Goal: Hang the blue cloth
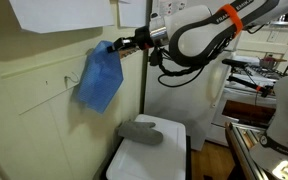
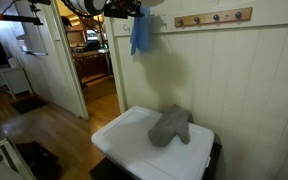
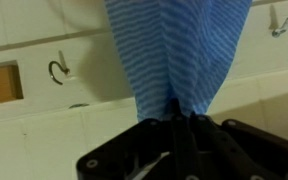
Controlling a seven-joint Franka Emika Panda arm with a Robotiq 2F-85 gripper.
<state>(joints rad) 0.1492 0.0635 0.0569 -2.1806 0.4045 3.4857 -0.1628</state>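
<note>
The white hook (image 1: 71, 79) (image 3: 282, 24) sits below my gripper and to its right in the wrist view, so next I move that way and down to release the cloth there.
The blue cloth (image 1: 99, 78) hangs limp from my gripper (image 1: 117, 46), held high in front of the cream panelled wall. In an exterior view it (image 2: 141, 33) dangles near the left end of a wooden hook rail (image 2: 214, 17). In the wrist view the cloth (image 3: 179, 50) fills the upper middle, pinched between my black fingers (image 3: 179, 122). Metal hooks show on the wall at its left (image 3: 58, 70) and upper right (image 3: 282, 22). The gripper is shut on the cloth's top corner.
A grey mitt (image 1: 141, 131) lies on a white box (image 1: 134, 160) under the cloth; both show in an exterior view, mitt (image 2: 170, 126) and box (image 2: 124, 140). A doorway (image 2: 89, 60) opens beside the wall. White paper (image 1: 59, 14) hangs above.
</note>
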